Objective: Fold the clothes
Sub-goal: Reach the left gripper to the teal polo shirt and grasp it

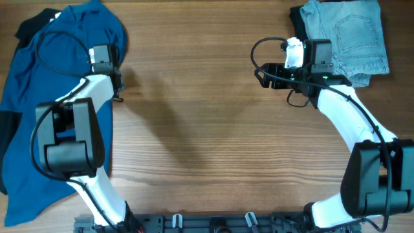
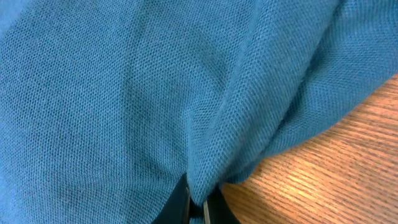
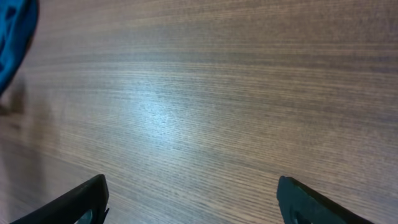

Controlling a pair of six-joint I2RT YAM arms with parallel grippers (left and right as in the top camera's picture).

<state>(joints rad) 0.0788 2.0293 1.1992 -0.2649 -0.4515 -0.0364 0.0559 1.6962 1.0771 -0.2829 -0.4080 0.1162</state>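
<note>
Next, the left gripper lifts the pinched fold toward the jeans, then opens over the table's empty middle (image 1: 189,79), where the crumpled shirt has room.
The deep-blue shirt (image 1: 39,97) lies crumpled along the table's left side. My left gripper (image 1: 115,87) is at the shirt's right edge. In the left wrist view it (image 2: 198,202) is shut on a pinched fold of the blue shirt (image 2: 155,93), with bare wood beside it. A black garment (image 1: 32,27) pokes out from under the shirt at the far left. Pale denim jeans (image 1: 349,32) lie folded at the far right. My right gripper (image 1: 262,72) is open and empty over bare wood, left of the jeans; its fingers (image 3: 193,202) are spread wide. The striped white top is out of view.
The wooden table (image 1: 207,129) stretches between the two arms. A bit of blue fabric (image 3: 15,37) shows at the top left of the right wrist view. The arm bases stand at the table's front edge.
</note>
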